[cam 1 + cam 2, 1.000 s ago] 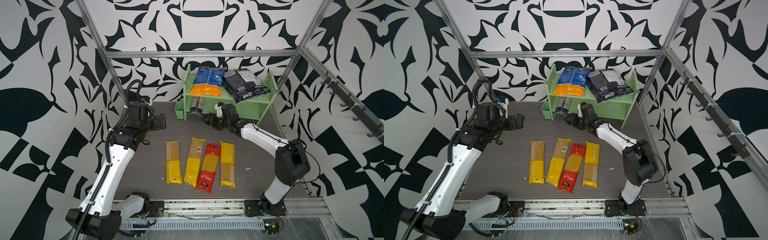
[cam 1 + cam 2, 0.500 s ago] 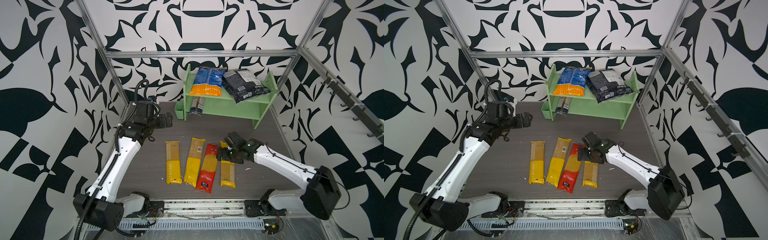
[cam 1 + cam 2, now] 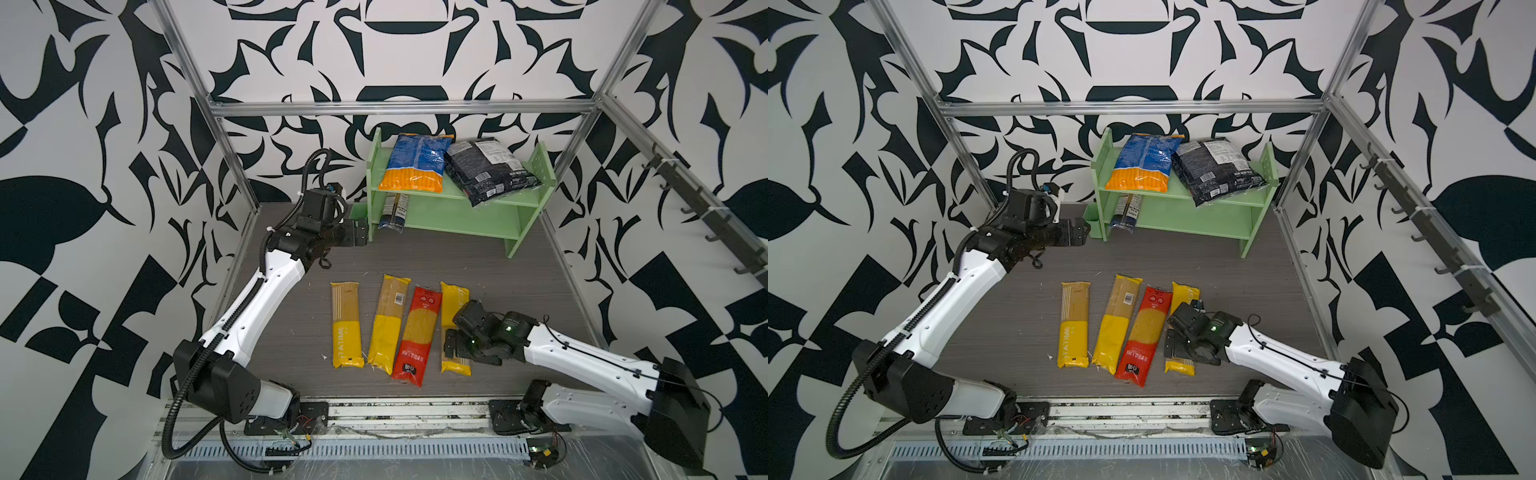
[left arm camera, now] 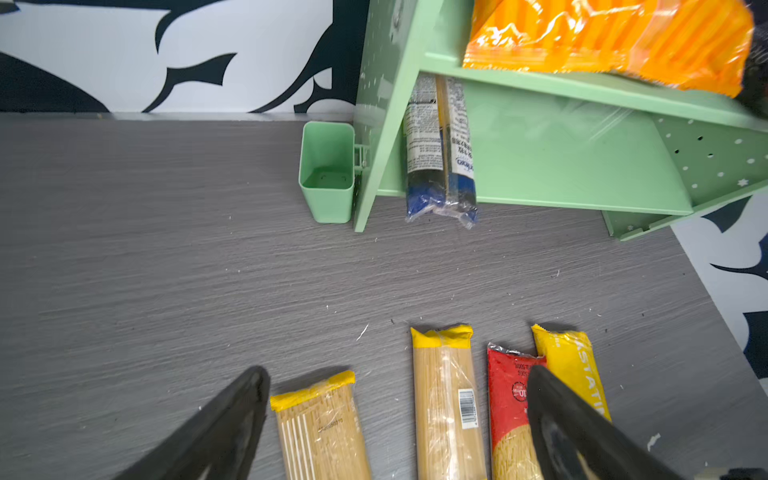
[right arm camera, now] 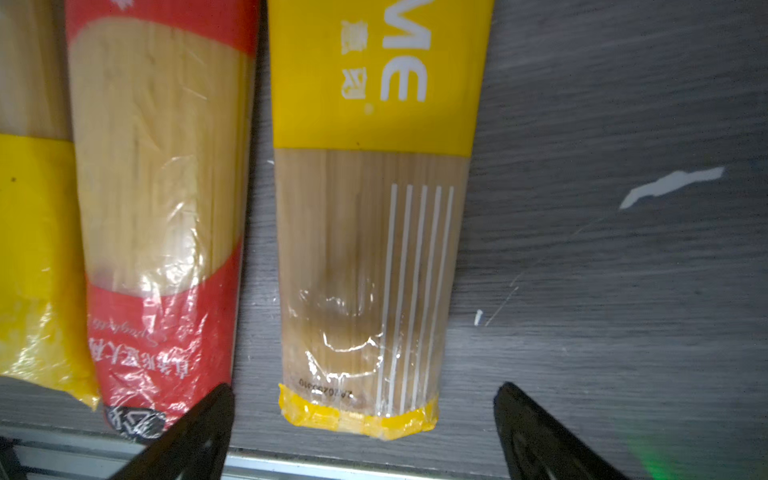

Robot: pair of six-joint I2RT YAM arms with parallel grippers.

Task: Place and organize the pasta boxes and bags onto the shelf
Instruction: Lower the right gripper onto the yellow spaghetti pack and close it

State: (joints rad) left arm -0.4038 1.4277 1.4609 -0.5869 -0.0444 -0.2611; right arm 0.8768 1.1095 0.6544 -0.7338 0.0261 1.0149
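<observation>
My right gripper moves down over the clear near end (image 3: 457, 365) (image 5: 360, 336) of the third yellow pack next and closes across it, since that end lies below its open fingers.
The light green shelf (image 3: 457, 216) stands at the back. Its top tier carries a blue-and-orange bag (image 3: 419, 162) and a black bag (image 3: 490, 170). A navy-clear pack (image 4: 440, 166) lies on the bottom tier at the left, poking out the front. Three yellow packs (image 3: 347, 324) (image 3: 388, 324) (image 3: 455, 295) and a red pack (image 3: 417, 336) lie side by side on the floor. My right gripper (image 5: 363, 399) hangs open over the near end of the rightmost yellow pack, one finger on each side, gripping nothing. The left gripper (image 4: 397, 374) is open and empty, close to the shelf's left panel.
A small green cup (image 4: 328, 174) hangs on the shelf's left side, close to my left gripper (image 3: 360, 235). The metal front rail (image 5: 332, 465) runs just beyond the pack ends. Patterned walls and frame posts close in the grey floor (image 3: 457, 266).
My right arm has come back from the shelf's bottom tier to the near end of the rightmost yellow pack, with its jaws opening wide. The left arm has swung toward the shelf's left side.
</observation>
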